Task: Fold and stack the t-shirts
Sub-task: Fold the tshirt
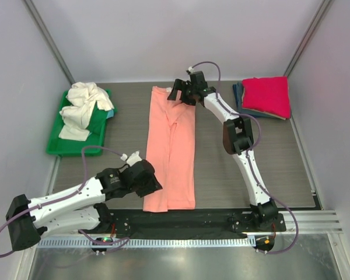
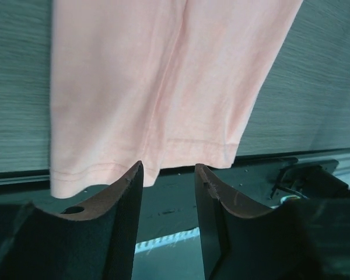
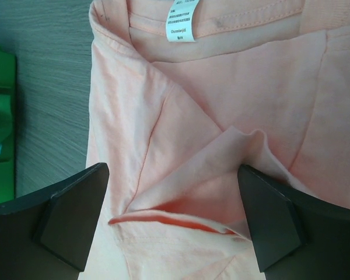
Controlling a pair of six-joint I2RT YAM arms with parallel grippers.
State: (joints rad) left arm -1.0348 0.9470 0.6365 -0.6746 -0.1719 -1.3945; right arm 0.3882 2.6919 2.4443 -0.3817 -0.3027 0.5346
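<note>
My right gripper comes back from the pink t-shirt's collar next. It then closes on the hem corner farthest from the tray, since the pink t-shirt lies as a long strip.
The salmon-pink t-shirt (image 1: 172, 146) lies folded lengthwise as a long strip down the middle of the table. My left gripper (image 1: 156, 184) sits at its near left corner, open, with nothing between the fingers. In the left wrist view the hem of the pink t-shirt (image 2: 134, 87) lies just beyond the left gripper (image 2: 169, 166). My right gripper (image 1: 178, 95) hovers over the collar end, wide open. A loose sleeve fold of the pink t-shirt (image 3: 221, 105) lies under the right gripper (image 3: 172, 172), near the white label (image 3: 181, 20).
A green tray (image 1: 55, 146) at the left holds a crumpled cream-white t-shirt (image 1: 84, 105). A folded magenta-red t-shirt (image 1: 267, 96) rests on dark blue ones (image 1: 239, 93) at the far right. A black strip and a metal rail run along the near edge.
</note>
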